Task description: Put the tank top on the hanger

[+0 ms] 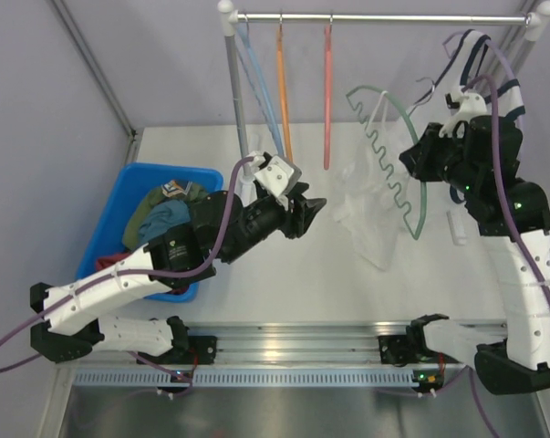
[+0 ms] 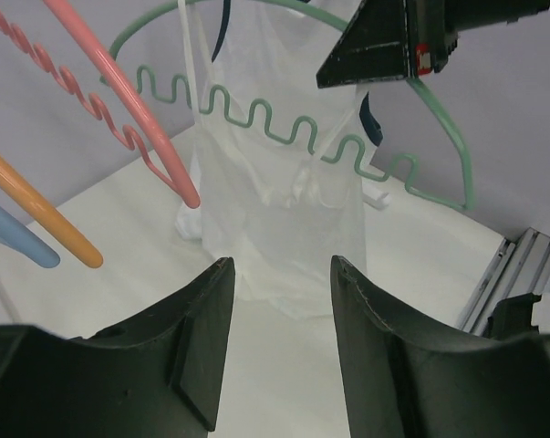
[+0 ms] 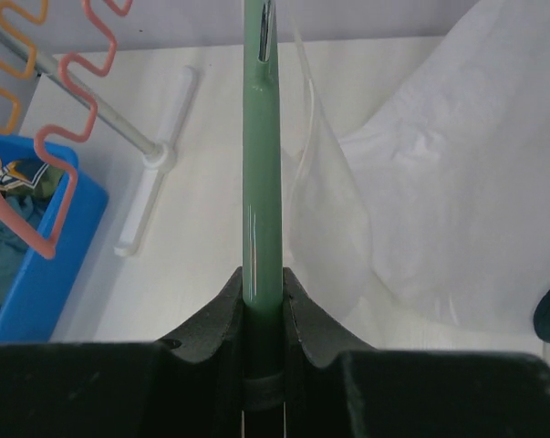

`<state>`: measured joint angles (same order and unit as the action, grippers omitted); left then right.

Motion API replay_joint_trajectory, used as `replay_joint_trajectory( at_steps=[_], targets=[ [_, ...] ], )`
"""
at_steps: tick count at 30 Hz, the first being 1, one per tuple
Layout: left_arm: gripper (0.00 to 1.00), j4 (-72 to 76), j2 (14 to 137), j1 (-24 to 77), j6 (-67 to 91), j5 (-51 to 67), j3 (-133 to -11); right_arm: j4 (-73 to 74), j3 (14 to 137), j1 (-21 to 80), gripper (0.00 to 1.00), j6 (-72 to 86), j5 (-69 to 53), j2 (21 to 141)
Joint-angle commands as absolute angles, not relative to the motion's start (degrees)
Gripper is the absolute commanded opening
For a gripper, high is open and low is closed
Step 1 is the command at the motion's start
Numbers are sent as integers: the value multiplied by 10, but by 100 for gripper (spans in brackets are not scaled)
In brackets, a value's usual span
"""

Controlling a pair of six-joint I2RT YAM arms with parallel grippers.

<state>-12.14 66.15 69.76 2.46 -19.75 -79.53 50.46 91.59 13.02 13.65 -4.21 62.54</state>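
Note:
The robot's right gripper should next carry the hanger outward, hook it there and release it, since the bar's bare part (image 1: 467,19) is outward of that gripper, beside the navy-edged top.
The sage-green hanger (image 1: 417,196) is held tilted in the air at the right, its wavy edge (image 2: 284,128) crossing in front of the white tank top (image 1: 366,214). The tank top (image 2: 275,210) hangs from the hanger by a thin strap and its lower part rests on the table. My right gripper (image 1: 427,164) is shut on the hanger's smooth bar (image 3: 261,182), which runs straight out between the jaws of the right gripper (image 3: 263,283). The tank top (image 3: 457,182) lies to its right. My left gripper (image 1: 313,212) is open and empty, just left of the top, pointing at it (image 2: 279,274).
A clothes rack (image 1: 233,82) stands at the back with blue (image 1: 256,82), orange (image 1: 282,91) and salmon (image 1: 327,100) hangers on its rail. A blue bin (image 1: 119,210) of clothes sits at the left. A navy-edged white top (image 1: 471,55) hangs at the back right.

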Motion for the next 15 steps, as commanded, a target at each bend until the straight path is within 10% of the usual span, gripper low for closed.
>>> replay_joint_trajectory(
  at_steps=[1, 15],
  targets=[
    [52, -127, 652, 698, 25, -194, -810, 521, 990, 107, 0, 123, -57, 655],
    [52, -123, 636, 698, 34, -198, -787, 532, 1202, 60, 0, 99, -71, 794]
  ],
)
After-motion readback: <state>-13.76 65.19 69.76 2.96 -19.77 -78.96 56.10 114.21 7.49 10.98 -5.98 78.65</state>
